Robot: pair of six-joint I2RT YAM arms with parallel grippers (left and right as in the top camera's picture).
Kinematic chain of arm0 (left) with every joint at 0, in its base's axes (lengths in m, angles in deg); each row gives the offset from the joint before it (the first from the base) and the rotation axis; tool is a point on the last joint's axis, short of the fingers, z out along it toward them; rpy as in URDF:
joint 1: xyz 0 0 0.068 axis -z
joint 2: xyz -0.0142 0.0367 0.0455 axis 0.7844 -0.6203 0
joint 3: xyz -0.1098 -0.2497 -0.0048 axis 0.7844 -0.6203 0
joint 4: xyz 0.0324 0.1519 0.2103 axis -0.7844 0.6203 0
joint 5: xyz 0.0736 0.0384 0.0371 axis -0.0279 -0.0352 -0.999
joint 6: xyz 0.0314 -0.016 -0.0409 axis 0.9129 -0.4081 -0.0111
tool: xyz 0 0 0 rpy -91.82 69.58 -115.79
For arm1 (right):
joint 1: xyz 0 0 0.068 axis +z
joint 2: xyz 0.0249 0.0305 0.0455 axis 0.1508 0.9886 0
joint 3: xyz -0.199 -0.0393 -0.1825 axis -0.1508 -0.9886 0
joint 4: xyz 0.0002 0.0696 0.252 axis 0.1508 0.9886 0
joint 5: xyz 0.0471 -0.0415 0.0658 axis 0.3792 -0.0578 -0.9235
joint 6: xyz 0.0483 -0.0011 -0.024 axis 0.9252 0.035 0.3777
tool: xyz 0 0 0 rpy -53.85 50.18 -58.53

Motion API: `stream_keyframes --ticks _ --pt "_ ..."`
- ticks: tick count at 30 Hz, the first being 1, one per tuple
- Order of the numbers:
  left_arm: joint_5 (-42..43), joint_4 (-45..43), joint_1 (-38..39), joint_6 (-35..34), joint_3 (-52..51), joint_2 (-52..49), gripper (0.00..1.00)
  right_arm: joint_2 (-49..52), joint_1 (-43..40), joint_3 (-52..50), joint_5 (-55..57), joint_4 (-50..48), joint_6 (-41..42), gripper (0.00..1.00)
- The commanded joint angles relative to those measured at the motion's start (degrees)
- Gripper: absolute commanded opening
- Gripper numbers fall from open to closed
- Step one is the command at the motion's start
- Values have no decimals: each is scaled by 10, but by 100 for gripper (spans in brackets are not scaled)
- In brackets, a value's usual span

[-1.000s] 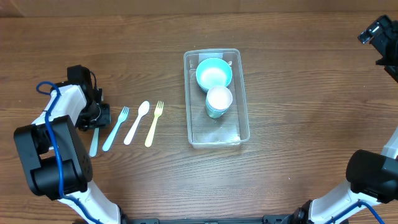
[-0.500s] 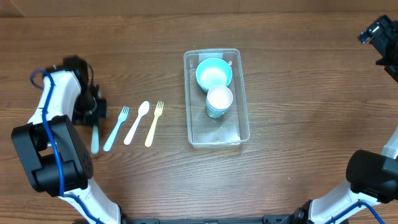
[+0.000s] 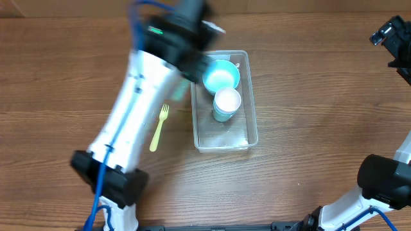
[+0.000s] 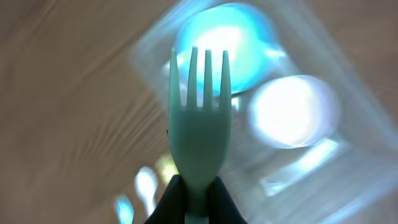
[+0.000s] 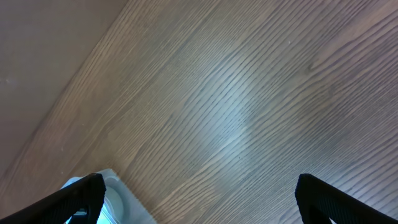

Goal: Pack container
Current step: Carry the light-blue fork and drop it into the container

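Note:
Back and to the right in the overhead view, I should lower my left gripper over the bare near part of the container's bottom, because the blue bowl and the white-topped blue cup crowd the container's far part.
The clear plastic container stands at the table's middle, with a blue bowl and a white-topped blue cup inside. My left gripper is motion-blurred over the container's left rim near the blue bowl. In the left wrist view it is shut on a pale green fork, tines pointing at the container, the blue bowl and the white-topped blue cup. My right gripper is open and empty, high at the far right.
A yellow fork lies left of the container. My left arm covers the other utensils in the overhead view. The left wrist view shows them blurred on the table: a white spoon and a blue utensil.
My left arm has swung from the table's far left to the container's left rim, carrying the pale green fork off the table. The right arm has not moved.

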Motion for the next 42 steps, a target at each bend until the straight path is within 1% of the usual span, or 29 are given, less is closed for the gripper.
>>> stream_keyframes --ticks 1,3,4,6,9,18,20,21,22,23,24,25,27,28,30,32,33,35,36,38,40,42 --pt "9 -23 88 150 -4 -20 4 -8 1 3 3 -3 3 100" --pt "9 -25 125 206 -4 -52 4 -8 1 3 3 -3 3 100" --pt "9 -23 131 216 -4 -68 4 -8 1 3 3 -3 3 100" --pt "12 -14 133 220 -4 -101 4 -8 1 3 3 -3 3 100" --pt "19 29 133 220 -4 -138 4 -8 1 3 3 -3 3 100" --pt "28 97 132 225 -4 -145 4 -8 1 3 3 -3 3 100" --pt "28 94 132 228 -4 -145 4 -8 1 3 3 -3 3 100" --pt "28 87 132 229 -4 -145 8 -8 1 3 3 -3 3 100" --pt "28 79 132 229 -3 -145 15 -8 1 3 3 -3 3 100" --pt "25 74 133 226 -3 -145 20 -8 1 3 3 -3 3 100" --pt "21 75 133 215 0 -144 22 -8 1 3 3 -3 3 100" --pt "21 79 133 202 6 -143 27 -8 1 3 3 -3 3 100" --pt "19 91 133 179 28 -136 29 -8 1 3 3 -3 3 100" --pt "16 97 133 170 39 -131 33 -8 1 3 3 -3 3 100" --pt "6 112 132 146 68 -112 32 -8 1 3 3 -3 3 100" --pt "-31 128 129 118 82 -78 32 -8 1 3 3 -3 3 100" --pt "-68 139 123 96 82 -50 33 -8 1 3 3 -3 3 100" --pt "-108 154 103 56 80 -1 35 -8 1 3 3 -3 3 100" --pt "-110 154 83 36 78 28 36 -8 1 3 3 -3 3 100" --pt "-91 154 39 13 68 76 43 -8 1 3 3 -3 3 100" --pt "-28 152 -52 4 29 142 43 -8 1 3 3 -3 3 100" --pt "-3 150 -153 -48 -27 183 40 -8 1 3 3 -3 3 100"
